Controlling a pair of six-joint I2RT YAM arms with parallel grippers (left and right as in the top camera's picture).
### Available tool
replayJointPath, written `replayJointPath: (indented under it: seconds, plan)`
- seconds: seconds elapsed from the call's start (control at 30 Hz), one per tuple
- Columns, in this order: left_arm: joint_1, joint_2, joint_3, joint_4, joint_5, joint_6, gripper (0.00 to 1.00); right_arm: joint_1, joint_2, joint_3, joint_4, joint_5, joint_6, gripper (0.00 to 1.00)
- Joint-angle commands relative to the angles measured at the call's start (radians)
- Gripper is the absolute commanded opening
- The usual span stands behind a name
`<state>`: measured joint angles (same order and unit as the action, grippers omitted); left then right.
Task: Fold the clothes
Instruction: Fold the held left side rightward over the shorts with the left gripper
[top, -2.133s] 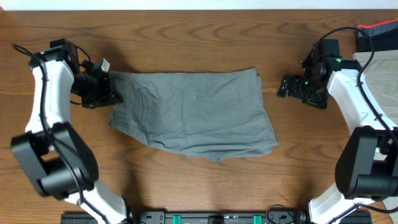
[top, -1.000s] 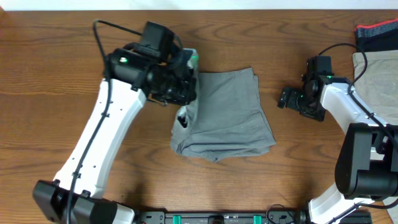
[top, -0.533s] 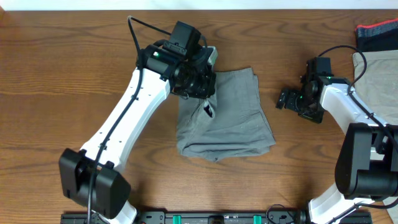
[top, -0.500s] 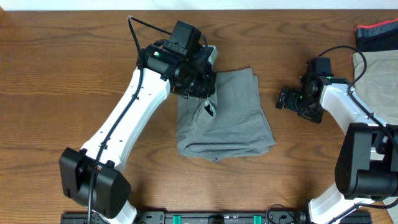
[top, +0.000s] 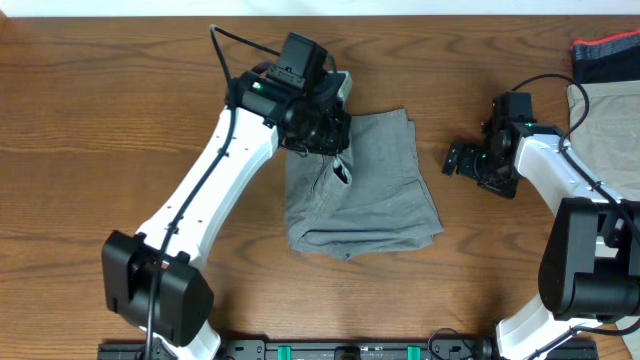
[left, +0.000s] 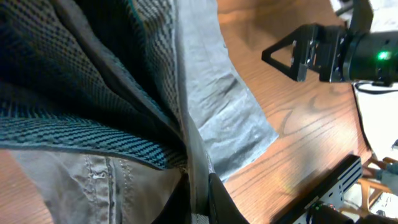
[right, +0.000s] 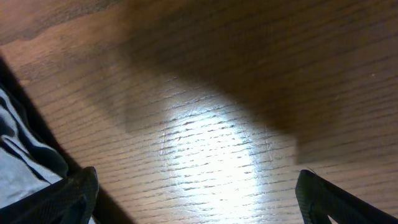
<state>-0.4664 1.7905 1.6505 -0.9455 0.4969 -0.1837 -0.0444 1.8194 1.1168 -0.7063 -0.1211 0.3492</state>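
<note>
I should next carry the raised edge to the right in the overhead view with my left gripper, over the shorts' flat side (top: 392, 172) (left: 225, 111), and let go, because that side is still uncovered.
The grey-green shorts (top: 375, 195) lie in the middle of the table, with their left part lifted and carried over the rest. My left gripper (top: 335, 150) is shut on that raised edge above the shorts. In the left wrist view the cloth (left: 211, 124) hangs pinched between the two dark fingers (left: 198, 202). My right gripper (top: 462, 160) is open and empty just right of the shorts, low over the bare wood. The right wrist view shows its two fingertips (right: 196, 186) wide apart over the table, with a bit of grey cloth (right: 18, 155) at the left edge.
A pile of other clothes, red-and-black (top: 607, 58) and pale grey (top: 612, 115), lies at the far right edge of the wooden table (top: 120, 200). The right arm's gripper also shows in the left wrist view (left: 329, 50).
My left gripper, shut on the shorts' left edge, has carried it rightward over the garment, halving its visible width. In the last half second it barely moved. The right gripper drew slightly nearer.
</note>
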Motion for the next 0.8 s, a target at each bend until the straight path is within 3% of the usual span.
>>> replayJointPath:
  seconds: [0.0,0.33,0.4,0.77]
  plan:
    - [-0.038,0.011,-0.006,-0.01,0.007,-0.002,0.06,0.0,0.0,-0.005,-0.001,-0.008,0.014,0.99]
    - [-0.114,0.029,-0.006,-0.01,-0.043,-0.002,0.08,0.0,0.0,-0.005,-0.008,-0.011,0.014,0.99]
    - [-0.115,0.037,-0.006,-0.01,-0.042,-0.002,0.17,0.0,0.0,-0.005,-0.01,-0.011,0.013,0.99]
    - [-0.115,0.062,-0.006,0.006,-0.042,-0.002,0.17,0.0,0.0,-0.005,-0.013,-0.011,0.014,0.99]
